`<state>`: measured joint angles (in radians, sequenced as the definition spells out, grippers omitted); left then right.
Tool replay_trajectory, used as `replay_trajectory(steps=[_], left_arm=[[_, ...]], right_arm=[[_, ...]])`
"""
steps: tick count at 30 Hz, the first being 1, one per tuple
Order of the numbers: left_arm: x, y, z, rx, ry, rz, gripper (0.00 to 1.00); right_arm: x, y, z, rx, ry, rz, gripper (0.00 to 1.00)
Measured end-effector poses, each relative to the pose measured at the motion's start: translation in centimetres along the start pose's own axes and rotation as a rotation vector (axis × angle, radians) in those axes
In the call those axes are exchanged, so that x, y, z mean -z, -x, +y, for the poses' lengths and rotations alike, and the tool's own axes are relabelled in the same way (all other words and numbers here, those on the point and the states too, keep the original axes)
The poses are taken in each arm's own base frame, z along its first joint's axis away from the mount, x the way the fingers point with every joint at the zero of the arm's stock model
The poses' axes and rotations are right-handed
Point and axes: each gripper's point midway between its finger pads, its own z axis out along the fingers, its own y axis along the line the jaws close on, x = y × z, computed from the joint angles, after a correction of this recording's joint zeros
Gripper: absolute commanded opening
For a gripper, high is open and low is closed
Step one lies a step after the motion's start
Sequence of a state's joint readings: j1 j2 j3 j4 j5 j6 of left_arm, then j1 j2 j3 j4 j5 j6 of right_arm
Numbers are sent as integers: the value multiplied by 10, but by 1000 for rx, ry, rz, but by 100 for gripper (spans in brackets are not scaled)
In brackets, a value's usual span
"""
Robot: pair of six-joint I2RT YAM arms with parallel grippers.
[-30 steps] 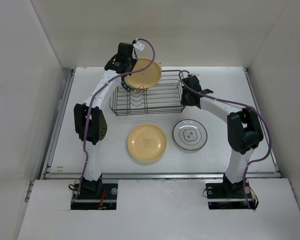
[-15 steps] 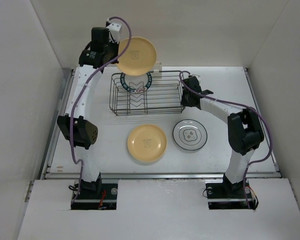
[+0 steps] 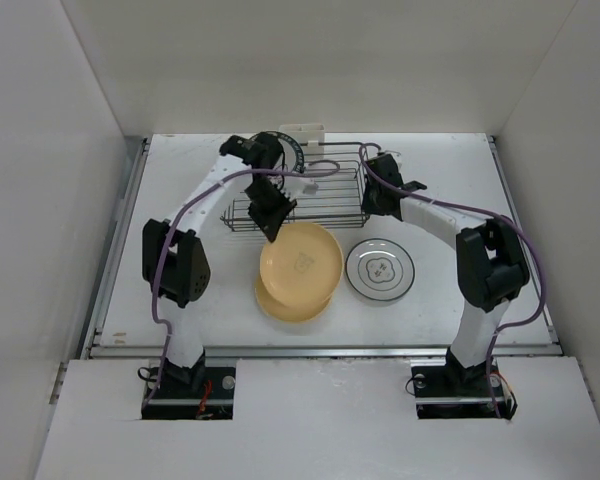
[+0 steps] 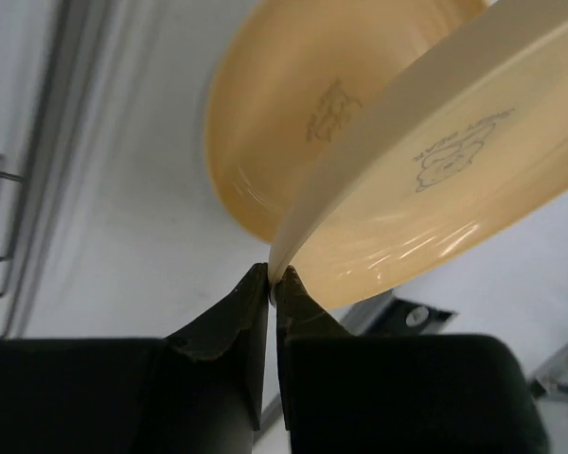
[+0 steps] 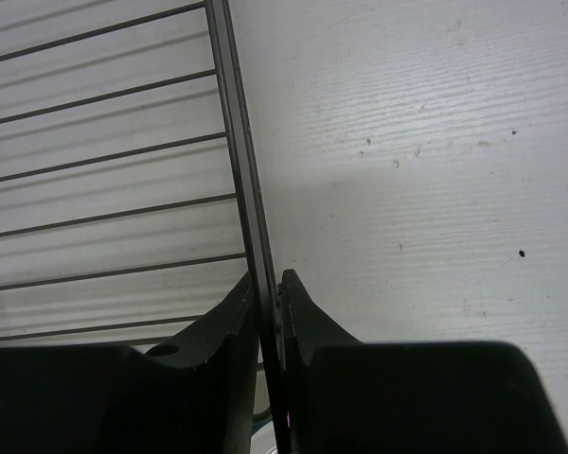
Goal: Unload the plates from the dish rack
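Note:
The held plate is still hanging at a tilt above the lower yellow-orange plate (image 3: 290,309) (image 4: 289,109), so the left gripper will next go down and a little back onto it to let go.
My left gripper (image 3: 272,222) is shut on the rim of a yellow-orange plate (image 3: 302,262) and holds it tilted just above a second yellow-orange plate (image 3: 280,304) that lies on the table. In the left wrist view the held plate (image 4: 435,180) sits between the jaws, with the lower plate (image 4: 303,104) behind it. The dark wire dish rack (image 3: 320,195) stands at the back. A plate with a dark patterned rim (image 3: 285,148) stands at its far left end, partly hidden by my arm. My right gripper (image 3: 372,192) is shut on the rack's right end wire (image 5: 237,142).
A white plate with a dark rim (image 3: 380,270) lies on the table to the right of the yellow ones. A small white holder (image 3: 302,131) is clipped on the rack's far side. White walls enclose the table on three sides.
My left arm swung the yellow plate from high above the rack's far left down and forward, over the plate on the table. The right arm has not moved.

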<state>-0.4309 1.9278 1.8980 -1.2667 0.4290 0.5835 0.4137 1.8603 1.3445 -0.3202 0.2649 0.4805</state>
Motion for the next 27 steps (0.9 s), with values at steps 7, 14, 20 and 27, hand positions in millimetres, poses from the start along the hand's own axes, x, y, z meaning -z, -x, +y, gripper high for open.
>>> replay_trajectory(steps=[7,14,20,27], left_arm=[[-40,-40,-14,16,-34,217,0],[-46,-43,-4,33,22,250,59],[-47,-44,-1,45,35,265,85],[11,12,36,184,148,-78,100]], right_arm=[[3,-3,-2,-13,-3,2,0],[4,-4,-3,-15,-4,4,4],[7,-3,-6,-10,-17,0,56],[58,49,0,48,38,-151,75]])
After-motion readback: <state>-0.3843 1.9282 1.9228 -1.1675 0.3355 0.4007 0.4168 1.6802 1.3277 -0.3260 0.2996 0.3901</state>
